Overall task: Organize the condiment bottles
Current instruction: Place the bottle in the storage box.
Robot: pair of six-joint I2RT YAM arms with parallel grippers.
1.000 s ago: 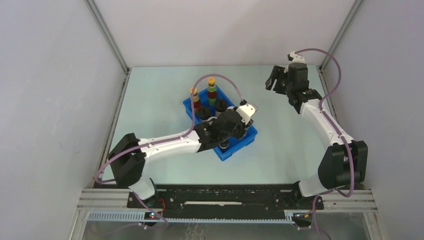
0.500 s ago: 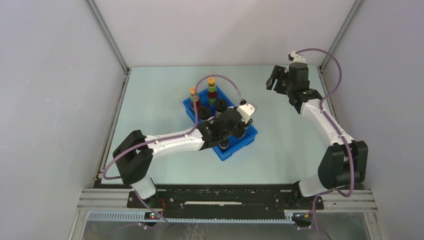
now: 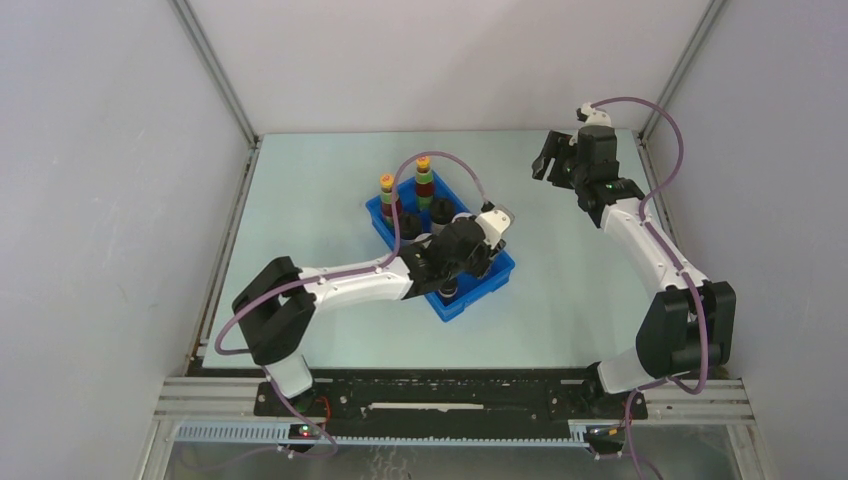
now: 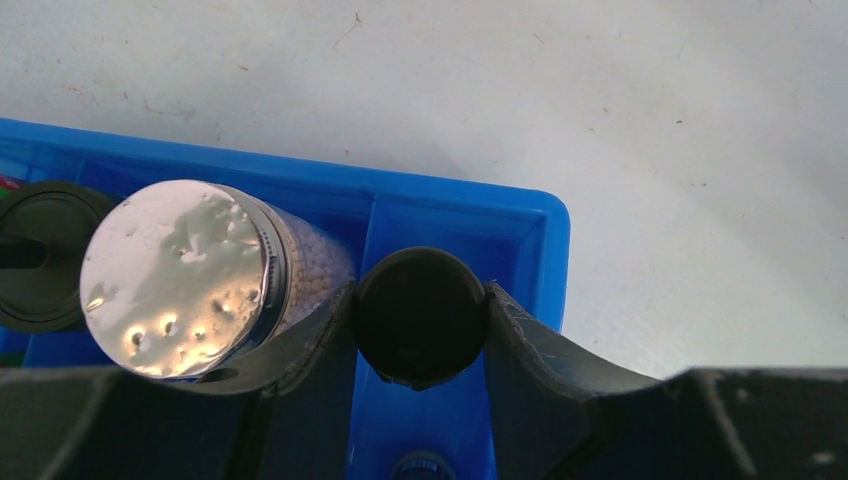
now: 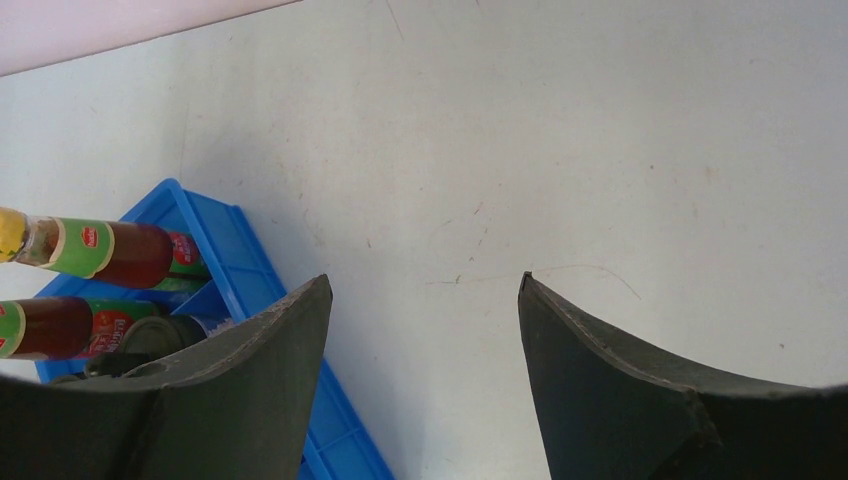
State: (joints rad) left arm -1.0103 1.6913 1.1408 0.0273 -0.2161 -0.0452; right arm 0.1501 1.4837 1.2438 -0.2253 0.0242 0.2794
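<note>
I will next lower my left gripper straight down into the tray's end section [image 3: 484,284] [image 4: 455,205] and let go of the black-lidded spice jar, because the blue bottom of the tray is still open there.
The blue tray [image 3: 500,275] holds two tall dark-red bottles [image 3: 424,182] with green-yellow-orange tops at its far end. Short black-lidded spice jars [image 3: 441,212] stand beside them. My left gripper [image 3: 470,262] hangs over the tray's near right end. In the left wrist view the left gripper [image 4: 420,295] is shut on a black-lidded spice jar [image 4: 420,315] inside the tray's end compartment [image 4: 455,205]. A foil-topped pale jar [image 4: 175,275] stands right beside it. My right gripper [image 3: 548,160] is open and empty, raised at the back right; it also shows in the right wrist view [image 5: 425,282].
The right wrist view shows the two dark-red bottles [image 5: 110,250] and the tray's rim [image 5: 245,255] at the left, with bare table under the fingers. Another black lid [image 4: 40,255] stands left of the foil-topped jar. Grey walls enclose the table.
The left arm's elbow has swung right and forward while its gripper stays over the tray's near right end. The right arm has not moved.
</note>
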